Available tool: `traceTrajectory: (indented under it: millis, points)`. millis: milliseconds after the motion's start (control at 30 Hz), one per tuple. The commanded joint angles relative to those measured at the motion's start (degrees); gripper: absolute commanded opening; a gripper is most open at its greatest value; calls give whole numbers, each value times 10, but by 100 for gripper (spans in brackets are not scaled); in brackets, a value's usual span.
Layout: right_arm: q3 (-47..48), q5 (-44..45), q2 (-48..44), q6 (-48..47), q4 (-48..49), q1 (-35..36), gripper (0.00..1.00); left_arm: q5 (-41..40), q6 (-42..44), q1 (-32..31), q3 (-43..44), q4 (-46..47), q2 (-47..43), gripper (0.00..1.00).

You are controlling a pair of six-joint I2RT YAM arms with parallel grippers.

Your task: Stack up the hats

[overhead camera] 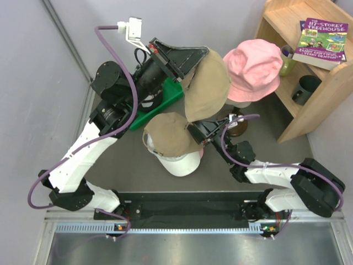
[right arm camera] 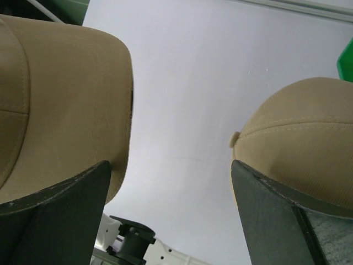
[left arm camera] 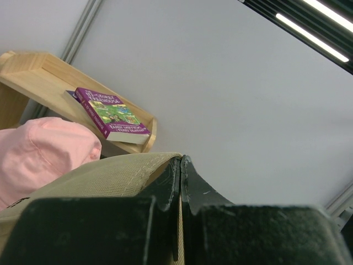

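Observation:
The free lower end (overhead camera: pixel 197 109) (right arm camera: pixel 113 157) of the hanging tan hat is next for my right gripper, which tilts its fingers upward and rises onto it, since only my left gripper holds the hat.
My left gripper (overhead camera: pixel 185 62) is raised at the back and shut on the edge of a tan hat (overhead camera: pixel 207 83), which hangs in the air. In the left wrist view the jaws (left arm camera: pixel 181 160) pinch this tan fabric (left arm camera: pixel 110 176). A second tan hat (overhead camera: pixel 170 135) rests on a white hat (overhead camera: pixel 185 161) on the table. A pink hat (overhead camera: pixel 252 69) sits raised on a stand at the back right. My right gripper (overhead camera: pixel 194 131) stands open beside the stacked tan hat; between its fingers (right arm camera: pixel 171 165) there is nothing, and tan fabric (right arm camera: pixel 55 99) shows on either side.
A green bin (overhead camera: pixel 162 102) lies under the left arm. A wooden shelf (overhead camera: pixel 325 83) at the right holds a purple book (overhead camera: pixel 321 41), a green mug (overhead camera: pixel 287 59) and a dark cup (overhead camera: pixel 306 88). A round wooden knob stand (overhead camera: pixel 238 126) is beside the right wrist.

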Motion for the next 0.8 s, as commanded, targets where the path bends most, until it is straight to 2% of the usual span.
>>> traceTrajectory:
  millis: [0, 600, 767]
  points:
    - [31, 0, -13, -25, 248, 6, 89, -14, 3, -5, 9, 43, -13, 0]
    - [122, -19, 4, -4, 254, 6, 88, -19, 9, -10, 5, 62, -23, 0]
    - [121, -9, -6, 0, 254, 9, 86, -46, 46, -9, -1, 51, -39, 0]
